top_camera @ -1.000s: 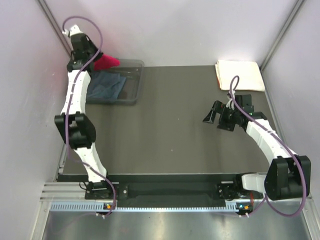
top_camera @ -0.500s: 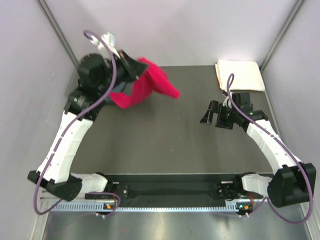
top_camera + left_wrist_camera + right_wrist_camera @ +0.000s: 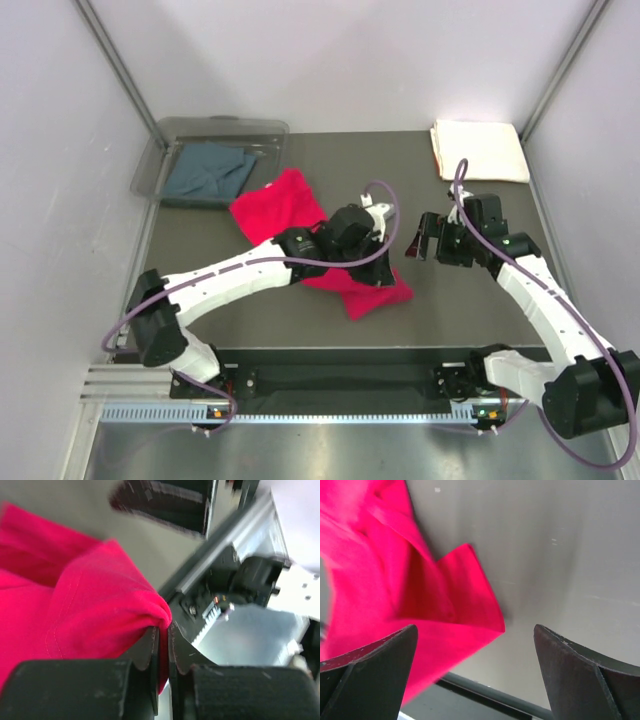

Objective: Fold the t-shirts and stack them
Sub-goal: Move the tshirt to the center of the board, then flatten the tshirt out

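Note:
The red shirt's loose corner [image 3: 403,293] [image 3: 491,628] is below my right gripper and back from it, so my right gripper should next lower its open fingers back around that corner to close.
The bright red t-shirt [image 3: 283,208] lies spread across the middle of the dark table. My left gripper [image 3: 375,262] is shut on a fold of the red shirt [image 3: 100,605] near its front right part. My right gripper [image 3: 428,236] is open and empty, just right of the shirt; the red shirt's corner [image 3: 465,595] shows between its fingers. The slate blue-grey t-shirt [image 3: 208,170] lies in the clear bin. The cream-white folded t-shirt [image 3: 478,150] rests at the back right corner.
The clear plastic bin [image 3: 262,134] stands at the back left. The table's front edge with a metal rail [image 3: 340,382] runs along the bottom. Light walls enclose the left, back and right sides.
My left arm swung from the bin at the back left to the table's middle, carrying the red shirt out and laying it down. The right gripper barely moved.

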Controlling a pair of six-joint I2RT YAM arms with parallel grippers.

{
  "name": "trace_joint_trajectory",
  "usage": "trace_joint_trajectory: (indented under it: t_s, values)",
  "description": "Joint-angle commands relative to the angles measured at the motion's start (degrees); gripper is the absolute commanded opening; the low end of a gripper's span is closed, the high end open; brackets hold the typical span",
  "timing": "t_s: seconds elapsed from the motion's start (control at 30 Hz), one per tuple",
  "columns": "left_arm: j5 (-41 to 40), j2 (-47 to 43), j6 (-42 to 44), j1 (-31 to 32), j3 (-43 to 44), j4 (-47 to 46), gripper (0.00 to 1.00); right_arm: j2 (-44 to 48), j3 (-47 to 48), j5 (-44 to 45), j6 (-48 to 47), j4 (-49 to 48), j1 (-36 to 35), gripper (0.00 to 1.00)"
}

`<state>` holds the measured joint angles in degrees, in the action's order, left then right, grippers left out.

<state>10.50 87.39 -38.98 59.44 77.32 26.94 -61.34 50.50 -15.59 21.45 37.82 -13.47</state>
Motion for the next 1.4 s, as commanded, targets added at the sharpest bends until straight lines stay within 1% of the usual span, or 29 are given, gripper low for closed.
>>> trace_joint_trajectory:
  t_s: [0.0,0.1,0.13,0.2,0.23,0.27,0.3,0.33,0.37,0.43,0.47,0.5,0.57,0.6,0.67,0.7,0.77,0.87,0.9,0.93,0.97,1.0,1.03,1.1,1.17,1.2,1.27,1.3,1.37]
  values:
    - [10.74,2.23,0.66,0.76,0.37,-8.56,0.00,-0.96,0.30,5.13,-0.89,1.37,0.29,1.00]
    - [14.55,5.58,2.85,1.29,3.09,-7.44,0.00,-2.72,1.78,5.39,-1.32,1.99,2.40,1.00]
    - [11.33,6.46,5.47,1.12,4.49,-5.86,0.31,-4.04,2.32,5.23,-1.93,2.17,2.49,1.00]
    - [7.62,6.21,7.16,-0.54,5.03,-3.04,0.64,-6.49,4.07,3.74,-3.87,2.69,2.40,1.00]
    - [6.12,5.25,8.21,-1.68,5.21,-2.34,0.92,-7.38,4.60,2.86,-4.48,2.69,2.14,0.99]
    - [2.45,4.63,8.48,-4.57,5.12,-1.37,0.98,-8.26,5.04,2.15,-5.19,2.87,1.79,1.00]
    - [0.76,3.76,8.74,-6.25,5.04,-0.32,0.99,-9.83,5.48,1.19,-5.19,2.96,1.26,1.00]
    - [-1.95,3.49,8.49,-8.09,5.38,1.35,0.98,-10.63,5.57,0.57,-5.02,2.70,-0.05,1.00]
    - [-7.37,3.40,7.87,-12.03,5.65,5.54,0.92,-11.25,5.40,-0.30,-4.49,1.65,-0.76,1.00]
    - [-9.80,4.62,6.90,-16.53,5.22,7.77,0.73,-12.92,4.43,-1.89,-3.44,0.59,-3.21,0.98]
    - [-7.62,5.50,6.90,-20.90,5.04,8.04,0.55,-13.36,3.91,-2.24,-2.65,-0.72,-4.09,0.97]
    - [-5.95,7.94,7.34,-22.51,4.60,5.87,0.51,-13.97,2.77,-3.81,-2.30,-1.60,-5.06,0.96]
    - [-2.43,11.46,8.04,-25.58,4.42,3.13,0.54,-14.42,1.28,-5.93,-1.16,-3.80,-8.31,0.95]
    - [-0.42,15.57,8.04,-26.21,5.03,2.08,0.70,-15.03,0.22,-6.98,-0.89,-4.07,-9.54,0.95]
    - [-1.09,20.07,9.18,-26.48,9.32,3.37,0.79,-15.30,-0.75,-5.94,0.34,-3.38,-12.97,0.95]
    - [-2.40,24.45,9.45,-26.48,11.34,5.12,0.82,-15.04,-2.06,-4.98,0.87,-3.28,-13.68,0.95]
    - [-2.68,28.51,10.77,-26.65,16.01,7.51,0.82,-14.51,-4.34,-4.71,2.18,-3.37,-14.39,0.95]
    - [-1.63,34.76,11.21,-27.10,20.06,9.01,0.74,-14.51,-6.20,-4.88,3.42,-3.72,-14.65,0.95]
    - [-1.54,36.34,11.21,-27.10,20.67,8.92,0.70,-15.03,-6.99,-4.80,3.59,-3.81,-14.91,0.93]
    - [-1.80,36.96,11.21,-27.36,20.85,8.57,0.50,-15.30,-7.08,-3.75,3.86,-3.64,-14.91,0.91]
    - [-1.54,37.49,11.03,-27.53,20.85,8.40,0.40,-15.56,-7.17,-2.44,3.95,-2.94,-14.91,0.88]
    - [-1.36,38.11,11.12,-27.62,20.94,8.22,0.35,-15.65,-7.00,-0.33,3.86,-2.67,-14.83,0.84]
    - [-1.36,38.20,11.21,-27.97,21.20,8.30,0.21,-15.74,-6.73,-0.05,3.69,-2.84,-14.74,0.81]
    - [-3.11,37.68,11.30,-28.15,21.56,9.53,0.10,-16.09,-6.47,-0.83,3.86,-3.63,-14.83,0.69]
    - [-4.17,36.54,11.65,-28.06,21.56,10.15,0.07,-16.53,-6.12,-1.19,4.12,-3.81,-14.83,0.58]
    - [-4.26,35.14,11.82,-28.06,21.30,10.33,0.07,-16.62,-5.77,-1.11,4.21,-3.81,-14.91,0.46]
    - [-4.18,33.64,11.74,-28.06,20.24,10.33,0.09,-16.62,-5.50,-0.41,4.21,-3.37,-14.74,0.33]
    - [-4.00,32.15,11.74,-28.06,19.20,10.33,0.00,-16.36,-5.15,0.47,4.30,-3.11,-14.56,0.14]
    - [-3.91,30.39,11.38,-28.15,18.31,10.59,0.00,-15.92,-4.28,1.00,4.12,-2.23,-13.16,0.00]
